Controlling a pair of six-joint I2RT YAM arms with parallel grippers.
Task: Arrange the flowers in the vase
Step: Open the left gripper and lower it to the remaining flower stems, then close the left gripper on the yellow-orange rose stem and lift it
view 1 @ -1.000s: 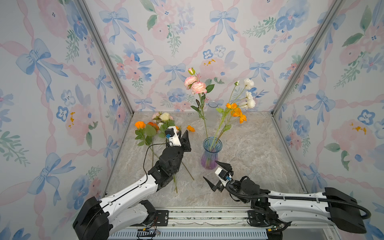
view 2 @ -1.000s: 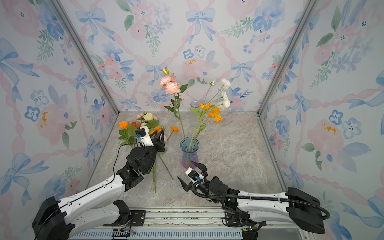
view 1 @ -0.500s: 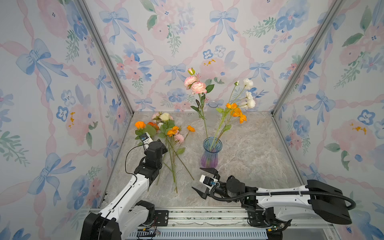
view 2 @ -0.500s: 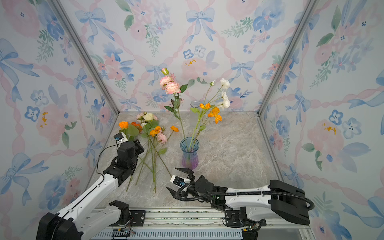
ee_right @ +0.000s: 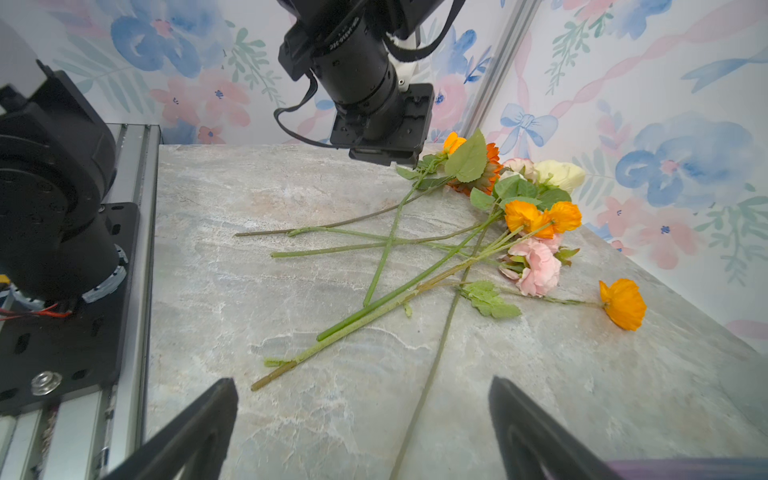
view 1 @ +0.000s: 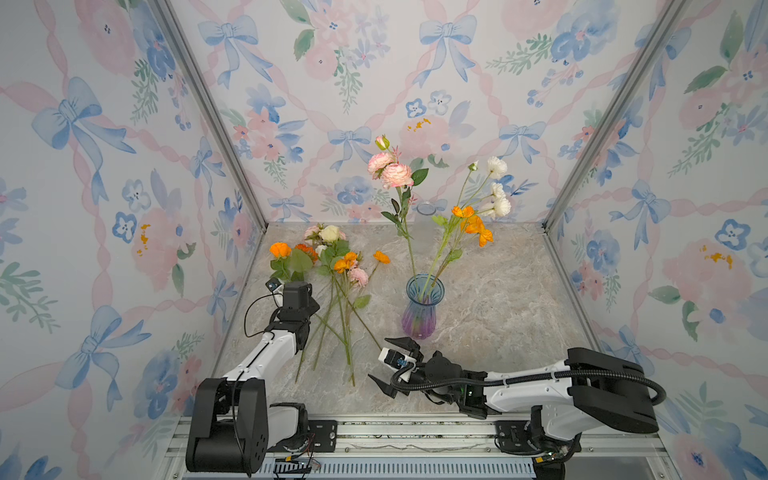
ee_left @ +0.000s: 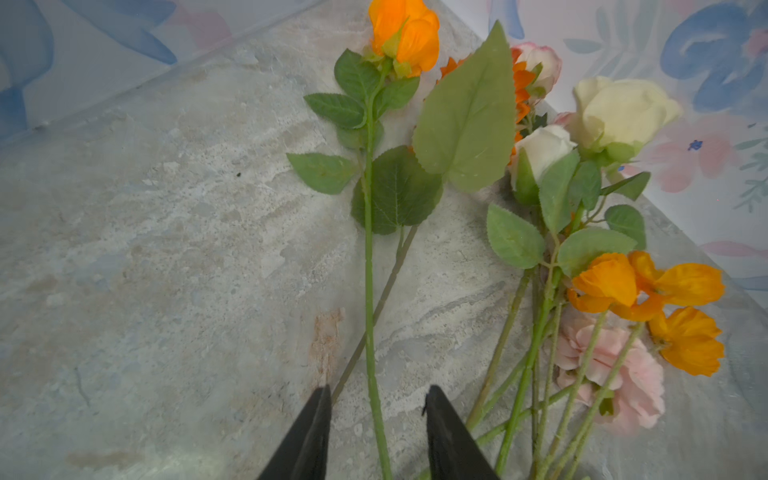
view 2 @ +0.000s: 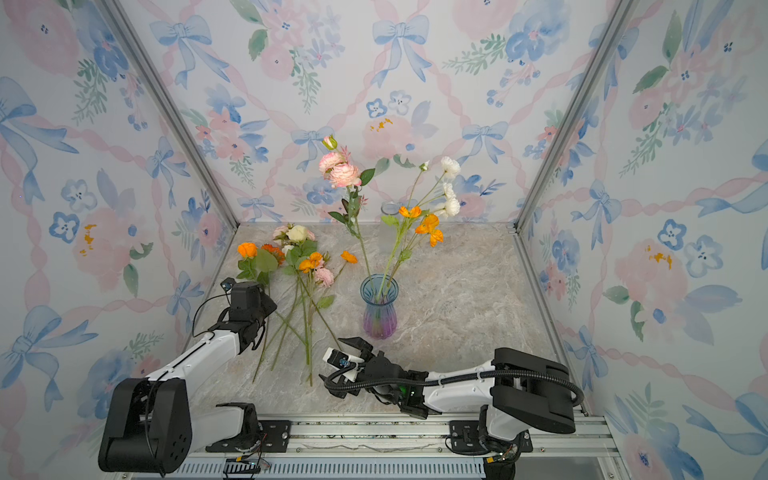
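The left gripper moves down and closes on the leafless part of the orange rose's green stem next, since its open fingers already straddle that part below.
A blue-and-purple glass vase (view 1: pixel 422 307) (view 2: pixel 379 309) stands mid-table, holding pink carnations (view 1: pixel 392 172), white blooms (view 1: pixel 498 199) and orange poppies (view 1: pixel 473 226). More flowers (view 1: pixel 332 259) (view 2: pixel 301 259) lie in a loose pile to its left. My left gripper (ee_left: pixel 377 399) points down over the pile's left edge, open, and the orange rose's (ee_left: pixel 405 33) green stem (ee_left: pixel 369 291) runs between its jaws untouched. My right gripper (view 1: pixel 377 358) (ee_right: pixel 361 382) sits low in front of the vase, wide open, with a thin stem (ee_right: pixel 428 386) lying on the table between its fingers.
Wallpapered walls with metal corner posts (view 1: pixel 208 108) close in the marble table (view 1: pixel 498 316) on three sides. An aluminium rail (view 1: pixel 415 432) with both arm bases runs along the front edge. The left arm's wrist (ee_right: pixel 365 83) hangs above the pile.
My left gripper has shifted left off the middle of the pile to the orange rose's stem. My right gripper has slid left, away from the vase's front. Both kept their opening.
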